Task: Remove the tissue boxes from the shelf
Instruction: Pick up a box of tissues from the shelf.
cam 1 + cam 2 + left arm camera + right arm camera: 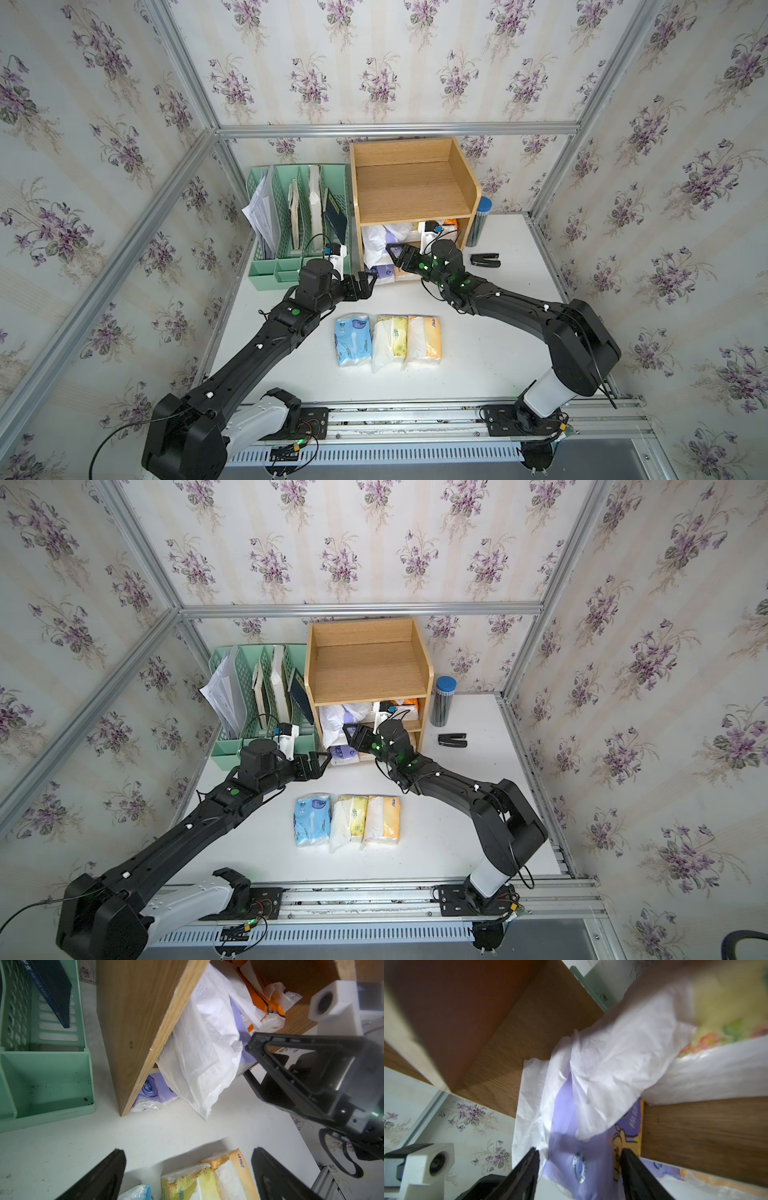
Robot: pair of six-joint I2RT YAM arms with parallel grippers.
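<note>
The jutting end of the purple tissue pack lies between the open fingers of my right gripper, which stay where they are and close straight onto it next.
The wooden shelf (411,187) (368,667) stands at the back of the table, its top tier bare. A purple tissue pack (591,1157) with white tissue spilling out (203,1049) sticks out of the middle tier. My right gripper (392,255) (581,1150) is open, its fingers on either side of this pack's end. An orange pack (268,1005) lies deeper on that tier, and another purple pack (151,1088) is on the bottom tier. My left gripper (368,282) (189,1151) hangs open and empty by the shelf's lower left corner. Blue (352,338), yellow (390,340) and orange (424,338) packs lie side by side on the table.
A mint-green file rack (291,216) with papers and a dark book stands left of the shelf. A blue-capped cylinder (480,222) stands against the shelf's right side. A small black tool (485,260) lies on the white table (478,353) near it.
</note>
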